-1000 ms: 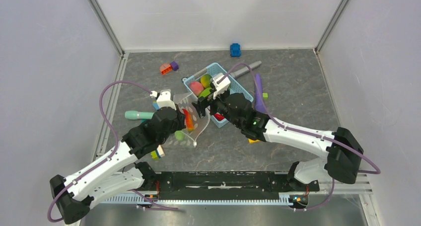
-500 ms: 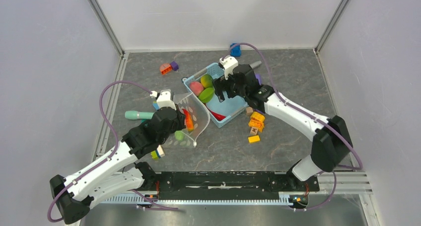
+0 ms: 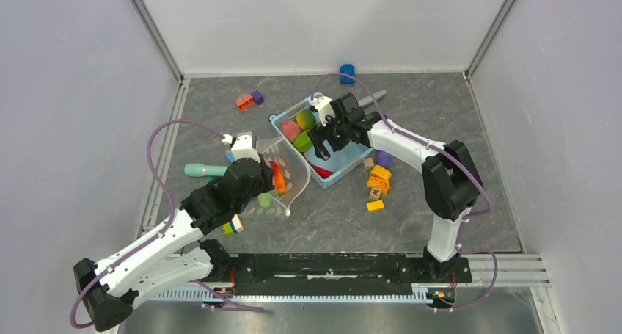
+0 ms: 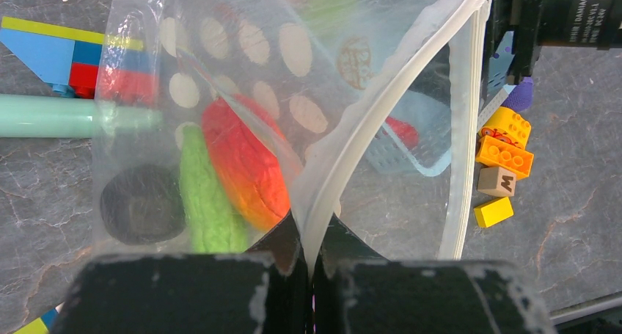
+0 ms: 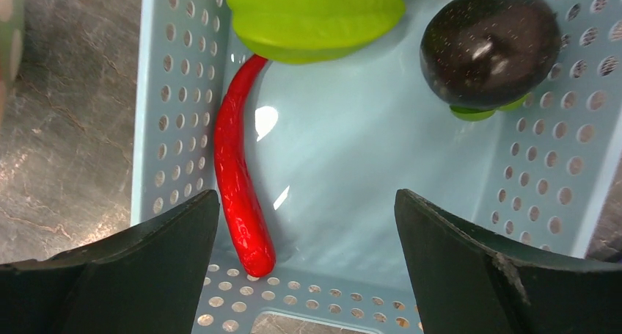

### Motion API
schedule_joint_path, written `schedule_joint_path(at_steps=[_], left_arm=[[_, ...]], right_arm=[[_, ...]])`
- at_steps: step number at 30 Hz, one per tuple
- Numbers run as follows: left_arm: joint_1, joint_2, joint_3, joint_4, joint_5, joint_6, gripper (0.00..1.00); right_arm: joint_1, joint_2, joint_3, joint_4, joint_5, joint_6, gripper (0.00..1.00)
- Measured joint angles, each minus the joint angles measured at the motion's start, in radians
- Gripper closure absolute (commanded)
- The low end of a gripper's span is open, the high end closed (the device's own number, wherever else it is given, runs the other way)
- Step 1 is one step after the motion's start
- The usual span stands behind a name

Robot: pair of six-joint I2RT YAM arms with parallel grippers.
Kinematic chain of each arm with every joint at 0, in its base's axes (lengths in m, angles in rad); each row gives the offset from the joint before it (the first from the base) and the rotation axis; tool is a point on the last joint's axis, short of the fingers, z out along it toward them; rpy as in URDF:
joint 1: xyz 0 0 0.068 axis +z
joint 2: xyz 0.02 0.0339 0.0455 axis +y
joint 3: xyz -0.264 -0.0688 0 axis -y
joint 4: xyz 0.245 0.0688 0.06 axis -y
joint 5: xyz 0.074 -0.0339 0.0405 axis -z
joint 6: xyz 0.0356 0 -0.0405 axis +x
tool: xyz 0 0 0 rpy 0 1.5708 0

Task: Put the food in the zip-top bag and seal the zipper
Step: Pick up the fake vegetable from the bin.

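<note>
The robot's right gripper should go down into the basket [image 5: 169, 92] onto the red chili's thick end [image 5: 250, 246], which is below it, because the green starfruit crowds the chili's other end.
My left gripper [image 4: 312, 238] is shut on the zipper [image 4: 381, 106] at the mouth edge of the zip-top bag [image 4: 242, 70] and holds the mouth open toward the basket. The bag holds an orange-red piece [image 4: 246, 165], a green piece [image 4: 209, 194] and a dark brown piece [image 4: 143, 202]. In the top view the left gripper [image 3: 268, 174] is at the bag [image 3: 282, 194]. My right gripper [image 5: 308, 231] is open and empty above the light-blue basket [image 5: 169, 92], also seen from above [image 3: 320, 139]. The basket holds a red chili [image 5: 235, 165], a green starfruit [image 5: 315, 15], a dark brown fruit [image 5: 488, 48] and a pink fruit [image 3: 290, 130].
Lettered and yellow blocks [image 3: 378, 181] lie right of the basket [image 3: 350, 160]. A mint stick [image 3: 205, 170] lies left of the bag. An orange-and-purple toy [image 3: 248, 100], a blue toy [image 3: 348, 73] and a grey marker [image 3: 370, 97] lie toward the back.
My right gripper has moved away from the bag's mouth, back over the basket, and its arm has swung to the rear. The left gripper and the bag have stayed put.
</note>
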Motion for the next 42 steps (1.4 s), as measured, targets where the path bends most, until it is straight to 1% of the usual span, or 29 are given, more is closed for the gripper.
schedule_joint_path(at_steps=[4,7,33,40,42], left_arm=[[0.0,0.0,0.0,0.0,0.0,0.0,0.98],[0.0,0.0,0.0,0.0,0.0,0.0,0.98],[0.0,0.015,0.0,0.0,-0.001,0.0,0.98],[0.0,0.016,0.0,0.0,-0.001,0.0,0.98],[0.0,0.016,0.0,0.0,-0.001,0.0,0.98]], right_arm=[[-0.003,0.032,0.003,-0.02,-0.016,-0.014,0.1],[-0.003,0.051,0.003,-0.031,-0.033,-0.024,0.11],[-0.003,0.153,0.009,-0.052,-0.15,-0.089,0.16],[0.006,0.167,0.018,-0.067,-0.129,-0.091,0.17],[0.01,0.167,0.02,-0.069,-0.097,-0.09,0.2]])
